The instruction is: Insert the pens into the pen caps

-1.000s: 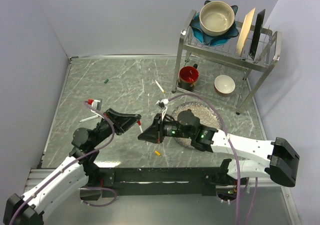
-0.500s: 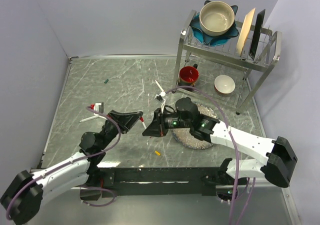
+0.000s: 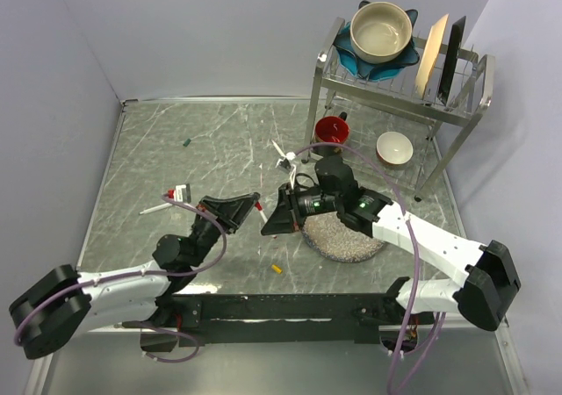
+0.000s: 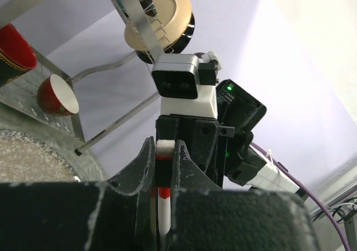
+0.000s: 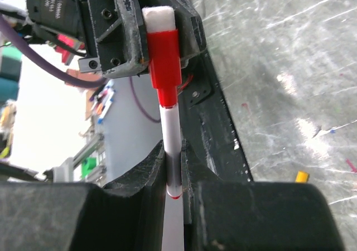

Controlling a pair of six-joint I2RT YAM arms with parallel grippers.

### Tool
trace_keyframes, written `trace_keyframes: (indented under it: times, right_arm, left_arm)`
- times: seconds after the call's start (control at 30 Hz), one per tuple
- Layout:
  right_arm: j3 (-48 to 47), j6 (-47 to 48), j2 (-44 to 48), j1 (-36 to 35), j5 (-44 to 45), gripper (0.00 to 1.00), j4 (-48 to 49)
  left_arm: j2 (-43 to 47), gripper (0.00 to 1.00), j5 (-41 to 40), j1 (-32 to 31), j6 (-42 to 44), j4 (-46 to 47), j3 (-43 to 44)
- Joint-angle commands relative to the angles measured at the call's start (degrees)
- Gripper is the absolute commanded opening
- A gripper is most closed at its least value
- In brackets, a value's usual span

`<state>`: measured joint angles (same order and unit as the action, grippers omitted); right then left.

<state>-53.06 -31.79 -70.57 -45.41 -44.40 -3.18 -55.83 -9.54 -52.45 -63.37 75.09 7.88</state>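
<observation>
The left gripper turns fingers-down next and moves down to the bare tabletop below it to let go, since the pen sits in the red cap [image 5: 163, 56].
My right gripper [image 5: 174, 150] is shut on the white barrel of a pen [image 5: 169, 122]. The pen's far end sits inside the red cap [image 5: 163, 56], and my left gripper [image 4: 164, 150] is shut on that cap [image 4: 163, 158]. In the top view the left gripper [image 3: 253, 204] and the right gripper [image 3: 270, 223] meet tip to tip above the table, with the pen [image 3: 261, 209] between them. Two more pens lie on the table, one at the left [image 3: 154, 209] and one near the rack [image 3: 281, 153]. A green cap [image 3: 186, 140] lies far left. A yellow cap [image 3: 277, 269] lies near the front.
A wire dish rack [image 3: 399, 70] stands at the back right, holding a bowl and plates. A red mug [image 3: 332, 132] and a small bowl [image 3: 394, 148] sit under it. A grey round plate [image 3: 347, 233] lies beneath my right arm.
Both grippers have moved together away from the bases and slightly right, still facing each other. The pen and red cap stay held between them.
</observation>
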Motion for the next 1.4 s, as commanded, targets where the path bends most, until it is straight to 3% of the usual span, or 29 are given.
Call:
trace_keyframes:
  times: [0.0,0.2,0.47,0.57,0.63,0.77,0.83,0.87,0.9,1.0,1.17,1.3,1.37]
  right_arm:
    - [-9.7,-3.3,-1.1,8.4,11.6,0.00,29.4]
    - [-12.6,-2.6,-3.3,10.4,5.7,0.00,28.6]
    - [-13.6,-2.0,-3.9,11.0,0.7,0.00,29.4]
    - [-10.9,-1.5,-2.9,10.9,-2.9,0.00,30.1]
    - [-9.1,-0.9,-2.1,10.5,-4.7,0.00,30.2]
    - [-8.1,7.4,2.1,8.3,-2.1,0.00,18.2]
    - [-3.8,7.4,4.4,6.6,-0.7,0.11,19.3]
    - [-2.3,7.1,6.6,6.0,0.0,0.22,20.1]
    - [0.2,6.8,7.7,5.4,1.3,0.40,20.1]
    - [5.0,6.0,12.4,5.1,3.0,0.57,17.9]
    - [16.6,4.7,25.5,4.5,7.0,0.70,14.4]
    - [23.8,4.5,34.7,4.5,11.9,0.93,10.2]
    - [24.4,4.0,39.0,4.5,15.7,0.96,7.7]
  left_arm:
    - [-5.2,0.01,30.1,-10.4,-1.4,-2.7,-1.2]
    - [-2.7,0.01,28.4,-12.6,0.2,-5.8,-2.2]
    - [4.4,0.01,27.9,-12.9,4.2,-17.2,-0.2]
    - [9.5,0.01,23.8,-12.9,7.4,-25.3,2.6]
    - [13.7,0.01,20.0,-12.9,11.5,-38.2,7.6]
    - [18.3,0.01,10.3,-12.8,16.9,-55.0,16.8]
    - [18.7,0.01,6.5,-12.6,19.2,-59.8,21.1]
    - [18.4,0.01,5.6,-12.5,19.6,-60.7,22.3]
    - [18.0,0.01,4.4,-12.4,20.1,-61.5,24.5]
    - [15.2,0.01,2.5,-12.4,21.3,-65.0,28.7]
    - [12.5,0.01,-6.5,-12.1,23.6,-74.7,35.9]
    - [7.1,0.01,-17.7,-11.5,24.0,-86.0,41.8]
    - [3.9,0.01,-23.0,-10.0,22.7,-91.1,45.4]
